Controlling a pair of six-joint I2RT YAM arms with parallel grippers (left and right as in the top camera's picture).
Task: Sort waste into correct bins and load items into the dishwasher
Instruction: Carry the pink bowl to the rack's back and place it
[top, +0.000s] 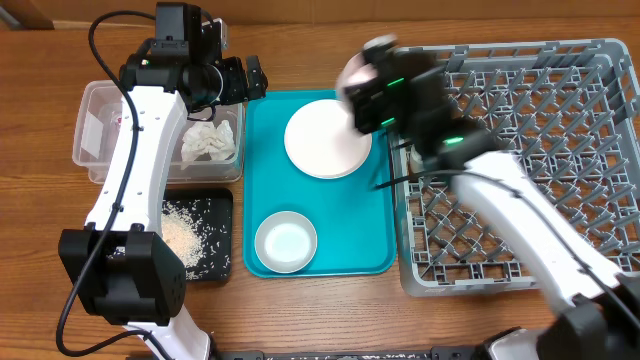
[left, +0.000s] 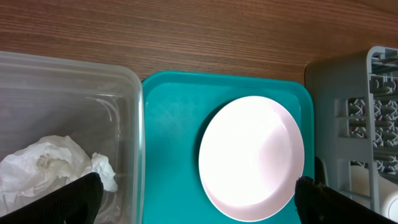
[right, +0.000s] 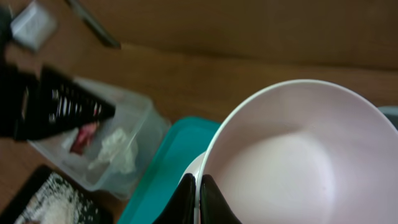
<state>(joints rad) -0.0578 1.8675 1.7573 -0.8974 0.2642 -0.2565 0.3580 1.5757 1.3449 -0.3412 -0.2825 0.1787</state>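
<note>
My right gripper should next carry the pale pink-white bowl to the right in the overhead view, then down onto the far wires of the dish rack. It should release the bowl where those wires are empty.
My right gripper (right: 199, 198) is shut on the rim of a pale pink-white bowl (right: 292, 155), holding it tilted in the air above the teal tray's far right corner. In the overhead view this gripper (top: 365, 90) and its bowl (top: 352, 68) are blurred. A round pale plate (top: 325, 140) lies on the teal tray (top: 345, 230), with a small whitish bowl (top: 285, 243) nearer the front. My left gripper (left: 199, 202) hangs wide open and empty over the seam between the clear tub (left: 68, 93) and the tray. The grey dish rack (top: 560, 120) stands at the right.
The clear tub (top: 100, 130) holds a crumpled white napkin (top: 208, 142) and a red wrapper (right: 84, 137). The black tray (top: 215, 215) in front of it carries whitish rice scraps (top: 180, 238). Bare wooden table surrounds everything.
</note>
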